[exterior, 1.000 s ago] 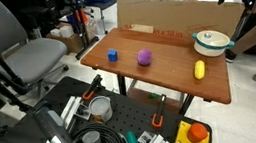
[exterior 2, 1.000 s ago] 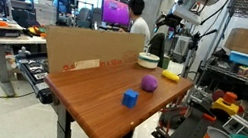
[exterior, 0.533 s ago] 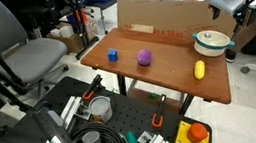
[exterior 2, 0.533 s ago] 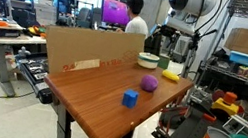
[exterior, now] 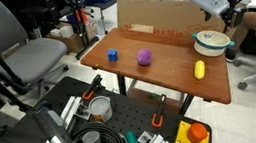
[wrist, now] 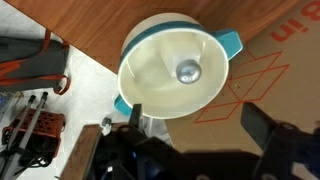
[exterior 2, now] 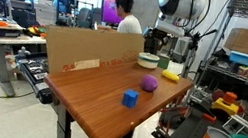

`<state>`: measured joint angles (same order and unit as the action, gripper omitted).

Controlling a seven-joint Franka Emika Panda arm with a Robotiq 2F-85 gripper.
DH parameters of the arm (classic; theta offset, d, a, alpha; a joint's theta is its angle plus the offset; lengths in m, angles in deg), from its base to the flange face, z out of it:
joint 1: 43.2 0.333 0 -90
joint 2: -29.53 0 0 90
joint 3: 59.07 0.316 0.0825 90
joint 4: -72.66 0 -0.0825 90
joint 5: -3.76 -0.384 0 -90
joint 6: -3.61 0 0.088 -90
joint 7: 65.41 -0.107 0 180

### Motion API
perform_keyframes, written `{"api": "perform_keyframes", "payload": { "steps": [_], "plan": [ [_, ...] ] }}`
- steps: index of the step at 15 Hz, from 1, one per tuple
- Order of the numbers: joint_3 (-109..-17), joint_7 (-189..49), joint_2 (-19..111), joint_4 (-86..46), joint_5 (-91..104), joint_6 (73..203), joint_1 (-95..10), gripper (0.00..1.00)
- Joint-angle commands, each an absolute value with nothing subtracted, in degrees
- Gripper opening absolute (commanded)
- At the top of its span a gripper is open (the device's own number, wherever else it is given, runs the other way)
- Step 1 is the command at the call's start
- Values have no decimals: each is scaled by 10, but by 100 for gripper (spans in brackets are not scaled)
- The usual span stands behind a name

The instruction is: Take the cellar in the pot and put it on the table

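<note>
The cellar stands inside the pot (wrist: 150, 60) with its round top (wrist: 188, 71) facing up. Next, my gripper comes down into the pot's opening, open fingers around that top.
The pot (wrist: 150, 60), cream-white with teal handles, fills the middle of the wrist view. The cellar (wrist: 187, 70) stands in its centre, seen from above as a small greyish-white round top. My gripper (wrist: 200, 125) is open and empty, hanging above the pot with its fingers apart. In both exterior views the pot (exterior: 212, 41) (exterior 2: 148, 60) sits at the far end of the brown table (exterior: 169, 76) (exterior 2: 98, 105), with my gripper (exterior: 220, 14) (exterior 2: 166, 41) above it. The cellar can be made out there as a small silver-grey top in the pot.
A purple lump (exterior: 144, 56) (exterior 2: 149, 82), a blue cube (exterior: 112, 56) (exterior 2: 130, 98) and a yellow oblong item (exterior: 199, 68) (exterior 2: 171, 75) lie on the table. A cardboard sheet (exterior: 156, 22) (exterior 2: 86, 53) stands along one edge. A grey metal cup (exterior: 100, 108) sits on the black platform.
The arm has swung in and come down towards the pot; the gripper now hangs over it. The objects on the table have not moved.
</note>
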<state>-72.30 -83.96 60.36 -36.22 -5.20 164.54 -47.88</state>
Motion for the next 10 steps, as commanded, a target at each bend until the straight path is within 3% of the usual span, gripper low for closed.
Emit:
{"api": "perform_keyframes", "payload": {
  "steps": [1, 8, 9, 10],
  "plan": [
    [-730, -865, 630, -324, -40, 1629, -467, 100],
    [-743, -881, 664, -305, -34, 1625, -456, 100],
    [-744, -883, 666, -303, -34, 1623, -455, 83],
    [-745, -884, 669, -301, -33, 1622, -455, 74]
  ]
}}
